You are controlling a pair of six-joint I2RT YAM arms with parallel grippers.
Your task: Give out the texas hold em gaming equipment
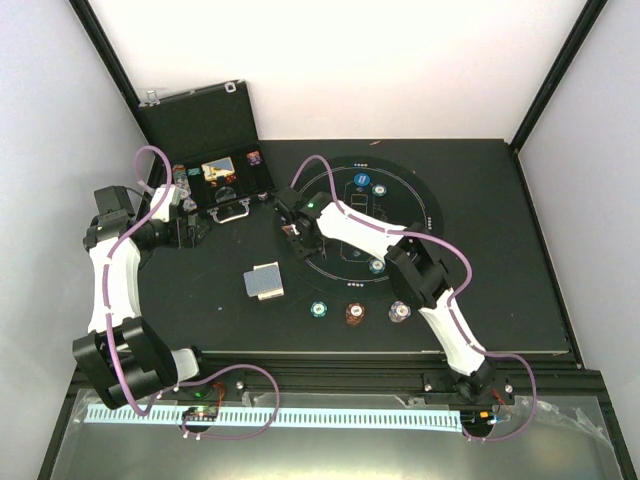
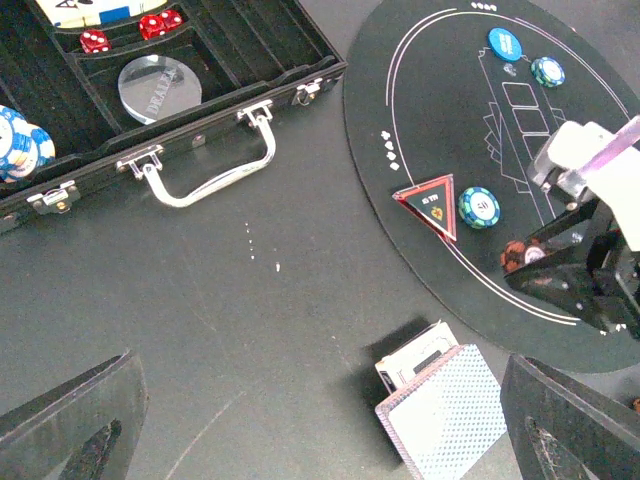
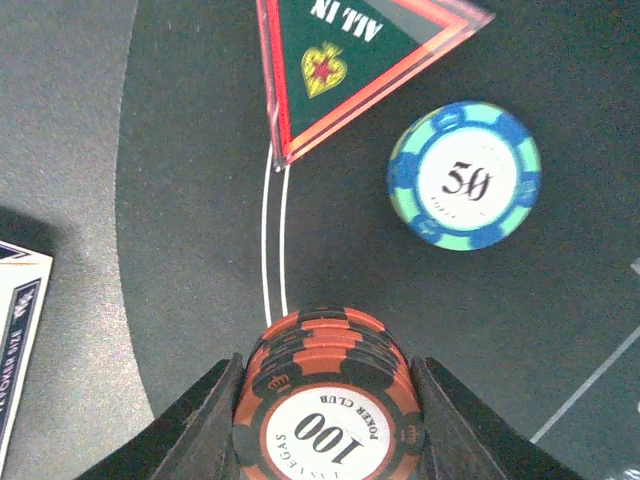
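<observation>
My right gripper should lower, then open, to put the stack on the mat's white line, with the ALL IN marker (image 3: 345,60) beyond it.
My right gripper (image 3: 328,395) is shut on a stack of orange-and-black "100" chips (image 3: 330,370), just above the left edge of the round black mat (image 1: 425,215). Beyond the stack lie the red "ALL IN" triangle marker (image 3: 345,60) and a teal "50" chip (image 3: 465,175). A deck of playing cards (image 2: 448,412) with patterned backs leans on its white box on the table. Further along the mat lie a blue disc (image 2: 506,43) and another teal chip (image 2: 547,71). My left gripper (image 1: 190,228) hangs open above the bare table near the black case (image 1: 200,125), holding nothing.
The open case holds red dice (image 2: 95,40), a clear dealer button (image 2: 158,88) and blue-white chips (image 2: 20,145); its silver handle (image 2: 215,180) points toward the table. Three chip stacks (image 1: 354,314) stand in a row in front of the mat's near edge.
</observation>
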